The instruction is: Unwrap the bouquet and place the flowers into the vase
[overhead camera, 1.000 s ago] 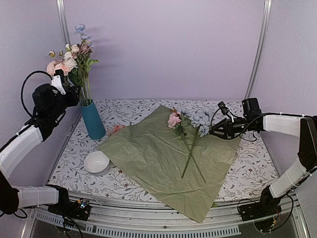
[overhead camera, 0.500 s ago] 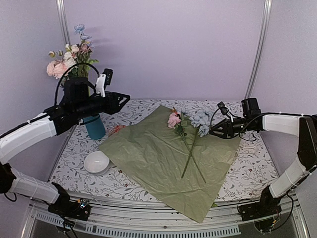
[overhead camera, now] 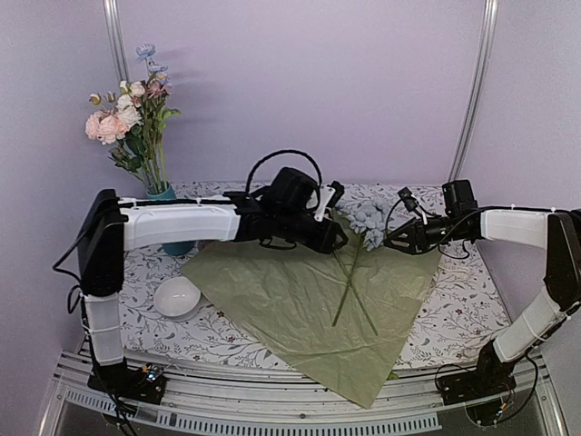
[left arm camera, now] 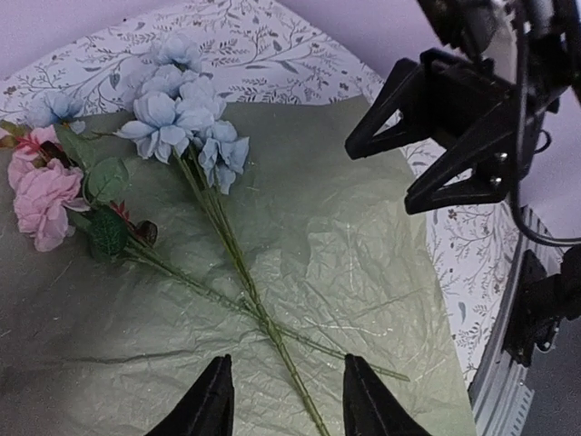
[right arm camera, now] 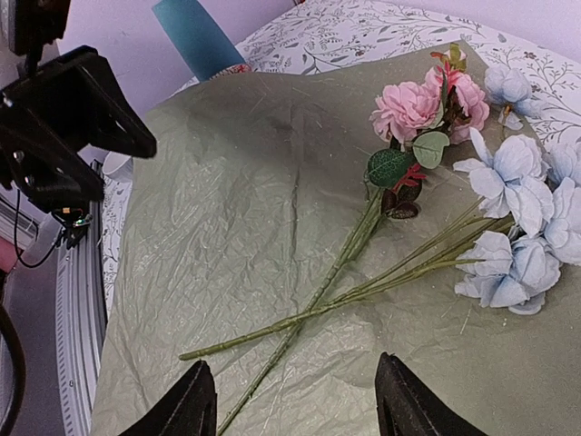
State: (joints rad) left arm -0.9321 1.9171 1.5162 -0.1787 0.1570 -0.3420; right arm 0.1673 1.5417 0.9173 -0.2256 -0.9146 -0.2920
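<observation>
Next, my left gripper lowers its open fingers past the crossing, where the pink stem diverges, around the blue flower's bare lower stem [overhead camera: 343, 301] [left arm camera: 291, 371], which runs below the gripper.
The teal vase [overhead camera: 176, 247] stands at the back left, holding several pink, cream and blue flowers [overhead camera: 127, 118]; my left arm crosses in front of it. Two more flowers lie crossed on the spread olive-green sheet [overhead camera: 272, 300]: a blue one [left arm camera: 177, 123] and a pink one [left arm camera: 41, 195]. My left gripper [left arm camera: 288, 359] hovers open above their crossing stems [left arm camera: 263, 322], holding nothing. In the top view it [overhead camera: 338, 238] hides the pink head. My right gripper [right arm camera: 290, 361] is open too, low over the sheet's right side, beside the blue head [overhead camera: 368, 218]. No wrapped bouquet shows.
A white bowl [overhead camera: 177, 297] sits on the floral tablecloth [overhead camera: 463, 309] just left of the sheet. Metal frame posts [overhead camera: 472, 91] and purple walls close the back. The two grippers face each other closely over the flower heads.
My left arm has swung from beside the vase at the far left across to the middle, ending over the flowers on the sheet. The right arm has stayed still.
</observation>
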